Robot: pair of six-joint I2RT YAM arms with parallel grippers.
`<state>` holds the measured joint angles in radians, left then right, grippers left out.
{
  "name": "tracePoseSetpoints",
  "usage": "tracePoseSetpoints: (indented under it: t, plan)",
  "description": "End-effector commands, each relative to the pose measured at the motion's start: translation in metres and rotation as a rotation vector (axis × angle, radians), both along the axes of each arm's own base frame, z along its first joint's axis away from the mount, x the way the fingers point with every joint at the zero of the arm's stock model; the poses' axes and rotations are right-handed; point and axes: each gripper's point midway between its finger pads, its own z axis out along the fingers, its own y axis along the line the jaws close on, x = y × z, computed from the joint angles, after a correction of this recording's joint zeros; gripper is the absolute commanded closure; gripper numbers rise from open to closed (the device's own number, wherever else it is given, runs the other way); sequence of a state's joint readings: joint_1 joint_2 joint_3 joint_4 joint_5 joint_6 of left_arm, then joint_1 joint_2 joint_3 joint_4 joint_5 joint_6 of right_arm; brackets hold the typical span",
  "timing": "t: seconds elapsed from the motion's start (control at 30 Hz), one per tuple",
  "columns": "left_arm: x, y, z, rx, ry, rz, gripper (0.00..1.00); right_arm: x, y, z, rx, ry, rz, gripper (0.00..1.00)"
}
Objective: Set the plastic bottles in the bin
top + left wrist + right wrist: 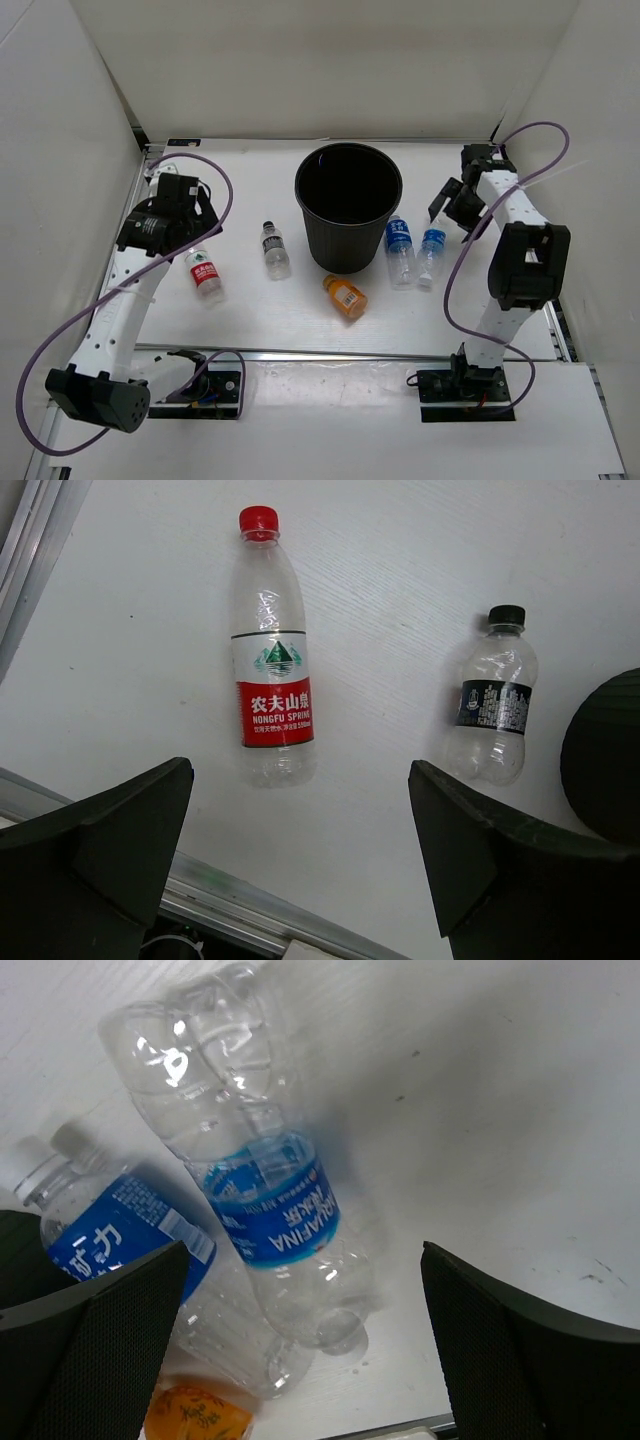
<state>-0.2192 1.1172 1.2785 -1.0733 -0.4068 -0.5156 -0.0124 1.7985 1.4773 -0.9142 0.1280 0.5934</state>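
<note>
The bottle farther from the bin lies below my fingers, so next my right gripper will move down and to the left in the top view, around that bottle's blue label.
The black bin (345, 250) stands at the table's centre back. The red-labelled bottle (204, 272) and the dark-labelled bottle (274, 249) lie left of it, the orange bottle (345, 296) in front, and two blue-labelled bottles (400, 250) (432, 256) to its right. My left gripper (203, 205) is open and empty above the red-labelled bottle (275, 680); the dark-labelled bottle (492, 710) lies to its right. My right gripper (452, 212) is open and empty above one blue-labelled bottle (260, 1190), with the second (120, 1230) and the orange one (195, 1415) beside it.
White walls enclose the table on the left, back and right. A metal rail (350, 353) runs along the front edge, also seen in the left wrist view (230, 895). The bin's side (605, 760) shows at the right of the left wrist view.
</note>
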Motion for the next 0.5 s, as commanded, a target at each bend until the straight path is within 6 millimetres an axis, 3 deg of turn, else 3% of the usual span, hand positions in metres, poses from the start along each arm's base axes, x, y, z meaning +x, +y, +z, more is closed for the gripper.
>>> tracePoseSetpoints:
  t: [0.0,0.2,0.47]
  plan:
    - [0.005,-0.001,0.012,0.004,-0.024,-0.002,0.0,0.026,0.008,0.003,0.009,-0.05,0.039,0.0]
    - [0.008,-0.001,0.001,0.023,0.033,-0.009,0.0,0.041,0.019,-0.023,0.028,0.005,0.073,0.0]
    - [0.005,-0.005,-0.004,0.0,0.058,-0.008,0.0,0.031,0.02,-0.068,0.034,0.118,0.051,0.0]
